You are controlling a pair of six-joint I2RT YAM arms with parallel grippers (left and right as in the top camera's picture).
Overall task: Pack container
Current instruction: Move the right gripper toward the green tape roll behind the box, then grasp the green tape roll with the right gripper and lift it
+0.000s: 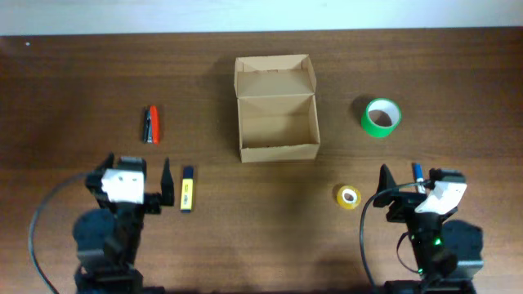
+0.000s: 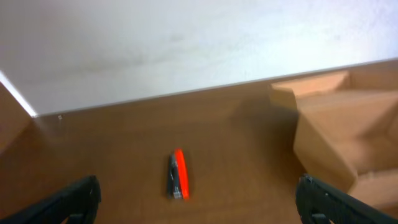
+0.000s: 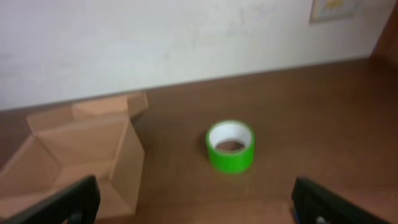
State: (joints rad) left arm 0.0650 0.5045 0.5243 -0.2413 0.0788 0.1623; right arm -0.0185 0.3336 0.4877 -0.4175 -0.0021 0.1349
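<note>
The green tape roll's hole faces up, so I should move my right gripper outward, tilt it down and lower it over the side of the tape roll's rim facing the box [image 1: 367, 120] [image 3: 212, 147].
The container [image 1: 276, 110] is a tan cardboard box at the table's centre back. It stands open with its flap lid folded away, and it is empty inside. It also shows at the right of the left wrist view as the container [image 2: 342, 137] and at the left of the right wrist view as the container [image 3: 81, 155]. My left gripper [image 1: 137, 161] hovers open near the front left, nothing between its fingers [image 2: 74, 199]. At the front right, my right gripper [image 1: 414, 175] is open and empty too, fingers [image 3: 323, 202] spread wide.
A red and black stapler [image 1: 151, 124] [image 2: 178, 174] lies ahead of the left gripper. A yellow and blue marker [image 1: 186, 189] lies beside that gripper. A green tape roll [image 1: 381, 117] [image 3: 230, 146] sits right of the box, a small yellow tape roll [image 1: 348, 196] nearer. A blue item [image 1: 417, 167] lies by the right gripper.
</note>
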